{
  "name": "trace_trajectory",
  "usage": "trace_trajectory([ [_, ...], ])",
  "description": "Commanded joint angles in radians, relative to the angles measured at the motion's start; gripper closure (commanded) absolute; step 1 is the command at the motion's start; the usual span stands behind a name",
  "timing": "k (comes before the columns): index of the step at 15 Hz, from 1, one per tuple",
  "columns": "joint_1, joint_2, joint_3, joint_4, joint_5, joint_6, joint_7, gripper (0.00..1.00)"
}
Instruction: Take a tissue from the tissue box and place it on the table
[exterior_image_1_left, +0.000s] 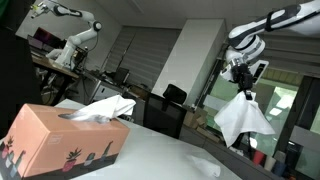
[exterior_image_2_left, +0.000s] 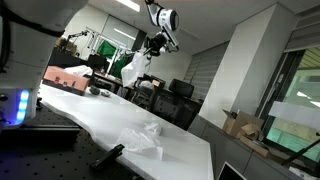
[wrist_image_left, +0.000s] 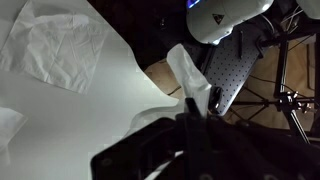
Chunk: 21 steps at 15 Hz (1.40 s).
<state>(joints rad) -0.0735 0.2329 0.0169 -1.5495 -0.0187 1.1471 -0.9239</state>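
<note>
Next, my gripper lowers the white tissue to the tabletop beside the flat tissue to release it, since the white tissue hangs well above the table.
A salmon-pink tissue box stands on the white table, with a white tissue sticking out of its top. In an exterior view it shows far back. My gripper is high above the table and shut on a white tissue that hangs below it. It also shows in an exterior view with the tissue hanging. In the wrist view the fingers pinch the tissue.
A crumpled tissue lies on the table near its edge; a flat tissue lies below in the wrist view. Black office chairs stand beyond the table. Another robot arm stands at the back.
</note>
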Motion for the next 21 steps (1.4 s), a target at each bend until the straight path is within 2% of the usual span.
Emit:
trace_trajectory([
  [1, 0.002, 0.003, 0.002, 0.003, 0.000, -0.003, 0.000, 0.99],
  [5, 0.022, 0.005, 0.014, 0.003, -0.001, -0.003, 0.001, 0.99],
  [14, 0.010, 0.004, 0.008, -0.005, 0.018, 0.013, -0.002, 1.00],
  [21, -0.080, 0.118, -0.018, -0.036, 0.139, 0.097, -0.254, 1.00],
])
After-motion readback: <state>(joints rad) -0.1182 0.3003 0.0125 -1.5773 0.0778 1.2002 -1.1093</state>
